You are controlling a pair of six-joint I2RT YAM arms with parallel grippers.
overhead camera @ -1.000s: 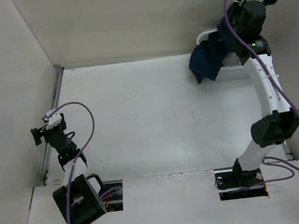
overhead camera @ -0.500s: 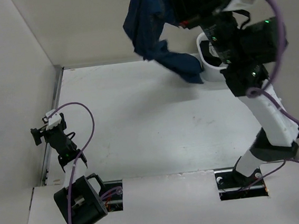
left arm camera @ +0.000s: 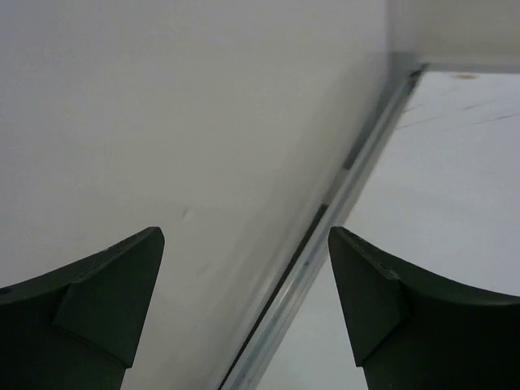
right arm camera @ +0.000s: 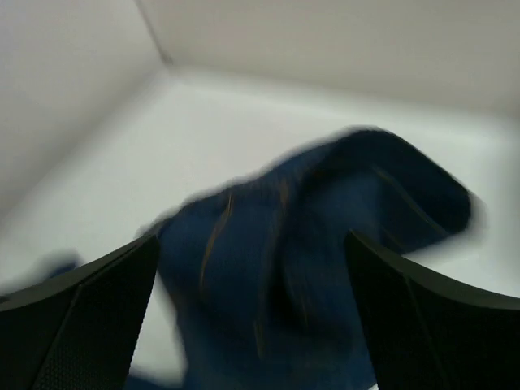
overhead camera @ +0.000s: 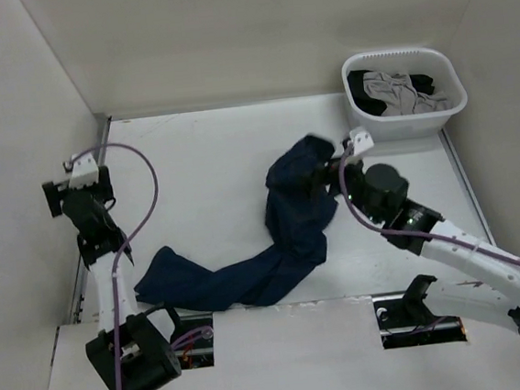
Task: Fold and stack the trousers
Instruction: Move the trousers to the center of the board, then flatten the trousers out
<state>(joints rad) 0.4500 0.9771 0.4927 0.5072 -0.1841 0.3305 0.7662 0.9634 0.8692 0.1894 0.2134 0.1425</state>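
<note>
The left gripper moves to the right in the top view, back and down onto the trousers' bent middle next, since the trouser leg bends out of line there.
The dark blue denim trousers point(overhead camera: 286, 225) lie crumpled on the table. They run from a bunched heap at centre right down to a leg end point(overhead camera: 166, 273) near the front left. My right gripper point(overhead camera: 333, 171) sits low at the heap's right edge. In the right wrist view it point(right arm camera: 252, 317) stands open, with the blurred trousers point(right arm camera: 309, 236) just ahead of its fingers and not pinched. My left gripper point(overhead camera: 56, 198) is by the left wall, far from the trousers. In the left wrist view it point(left arm camera: 248, 284) is open and empty.
A white plastic basket point(overhead camera: 401, 127) at the back right holds grey and black clothes point(overhead camera: 395, 90). A metal rail point(left arm camera: 325, 244) runs along the foot of the left wall point(left arm camera: 162, 122). Walls close in the table at the back and on both sides.
The right arm swung the trousers up out of the basket, brought them down onto the table and opened its jaws. The left gripper shifted slightly toward the back.
</note>
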